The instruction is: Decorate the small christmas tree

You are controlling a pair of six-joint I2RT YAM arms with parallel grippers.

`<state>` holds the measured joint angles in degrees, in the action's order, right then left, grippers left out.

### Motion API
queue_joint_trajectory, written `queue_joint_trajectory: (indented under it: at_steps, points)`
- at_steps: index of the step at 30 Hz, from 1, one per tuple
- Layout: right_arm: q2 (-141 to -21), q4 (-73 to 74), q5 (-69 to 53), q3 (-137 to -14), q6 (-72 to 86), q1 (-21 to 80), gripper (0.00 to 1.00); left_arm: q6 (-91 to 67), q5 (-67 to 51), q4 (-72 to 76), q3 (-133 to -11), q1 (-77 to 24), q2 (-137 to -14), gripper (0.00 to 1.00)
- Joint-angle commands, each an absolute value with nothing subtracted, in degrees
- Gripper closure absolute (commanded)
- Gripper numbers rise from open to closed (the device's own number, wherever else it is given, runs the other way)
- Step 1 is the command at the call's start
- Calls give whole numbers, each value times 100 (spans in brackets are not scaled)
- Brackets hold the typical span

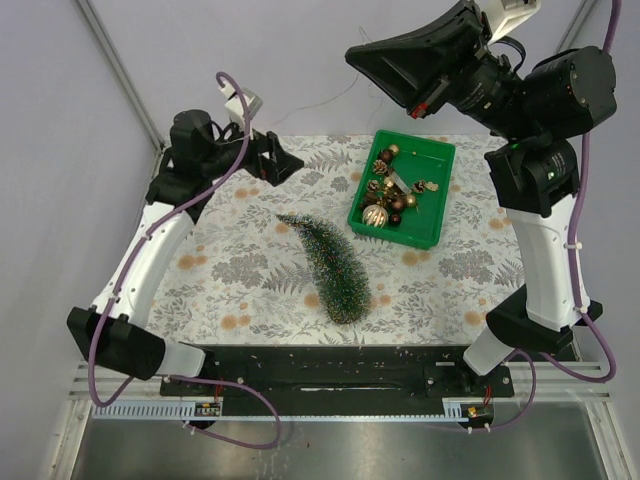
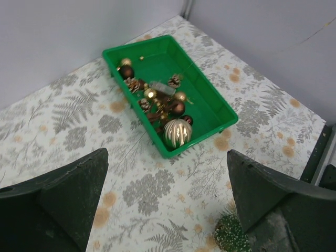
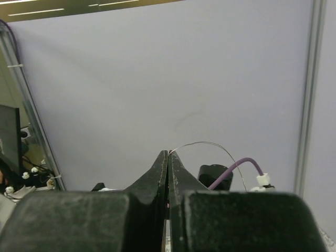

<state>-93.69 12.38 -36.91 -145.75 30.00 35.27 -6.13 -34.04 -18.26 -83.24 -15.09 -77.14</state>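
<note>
My right gripper is holding the thin wire over the back of the table, so my left gripper should next lift up and across onto the wire trailing from my right gripper.
The small christmas tree point(image 1: 330, 265) stands upright in the middle of the table, tip bent to the left; some of its bristly branches show in the left wrist view point(image 2: 231, 236). My left gripper point(image 1: 272, 160) point(image 2: 167, 157) is open and empty, hovering above the table just behind the tree's tip. My right gripper point(image 1: 353, 52) point(image 3: 168, 153) is raised high over the back of the table. It is shut on a thin wire point(image 3: 210, 143) that arcs across toward my left gripper.
The bin holds brown and gold balls, pine cones and a large striped gold ball point(image 2: 177, 131). Grey walls close in the back and sides. The floral cloth point(image 1: 240, 270) covers the table.
</note>
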Motion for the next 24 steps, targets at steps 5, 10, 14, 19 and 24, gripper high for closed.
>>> queue_joint_trajectory:
  at_steps: [5, 10, 14, 19, 24]
  points:
    - [-9361, 703, -4096, -14265, 3445, 3577, 100, 974, -4614, -1441, -9421, -2249, -8366, 1]
    - [-9360, 817, -4017, -14264, 3288, 3568, 100, 617, -5851, -960, -9633, -2373, -8718, 1]
    - [-9404, 914, -3955, -14440, 3217, 3568, 100, -130, -6468, -133, -9571, -2443, -8991, 1]
    - [-9501, 862, -3990, -14581, 3313, 3560, 100, -1386, -6486, 1438, -9519, -2496, -9333, 1]
    - [-9562, 791, -3981, -14642, 3331, 3568, 100, -2574, -6478, 2978, -9720, -2593, -9790, 1]
